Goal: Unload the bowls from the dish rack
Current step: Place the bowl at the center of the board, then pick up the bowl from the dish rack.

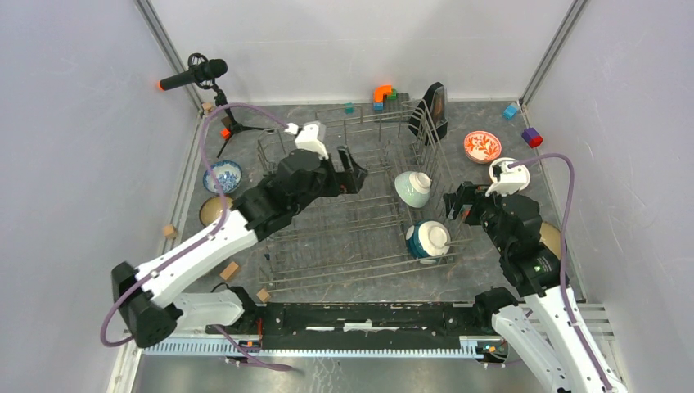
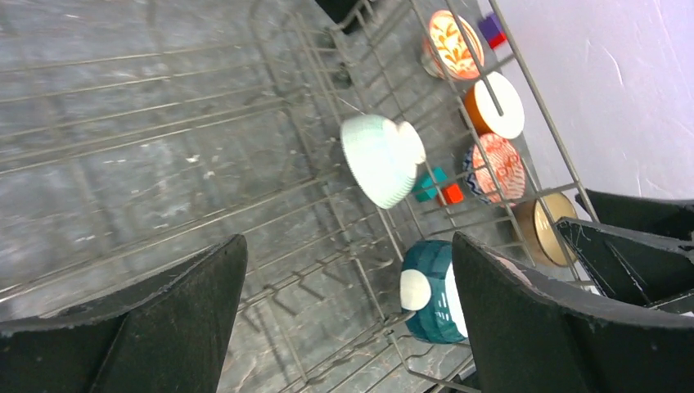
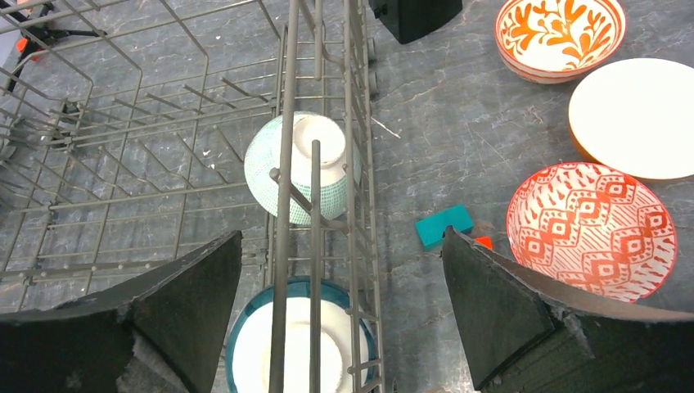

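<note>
The mint green bowl's base points away from my left gripper's fingers, so my left gripper will next go down to the right in the top view onto the mint green bowl's upper rim (image 1: 398,185) (image 2: 352,168).
The grey wire dish rack (image 1: 327,274) fills the middle of the table. Two bowls stand on edge at its right side: a mint green one (image 1: 413,188) (image 2: 380,158) (image 3: 303,168) and a teal one with a white base (image 1: 427,241) (image 2: 430,291) (image 3: 299,340). My left gripper (image 1: 348,172) (image 2: 348,246) hangs open over the rack's floor, left of both bowls. My right gripper (image 1: 457,205) (image 3: 342,237) is open above the rack's right wall, right of the mint green bowl. Neither holds anything.
Right of the rack sit a red-floral bowl (image 3: 559,33), a white bowl (image 3: 634,119), a red-lattice bowl (image 3: 591,229) and a tan bowl (image 1: 550,237). A blue-white bowl (image 1: 223,175) lies at the left. A teal block (image 3: 444,225), a microphone tripod (image 1: 196,74) and a black object (image 1: 436,102) stand around.
</note>
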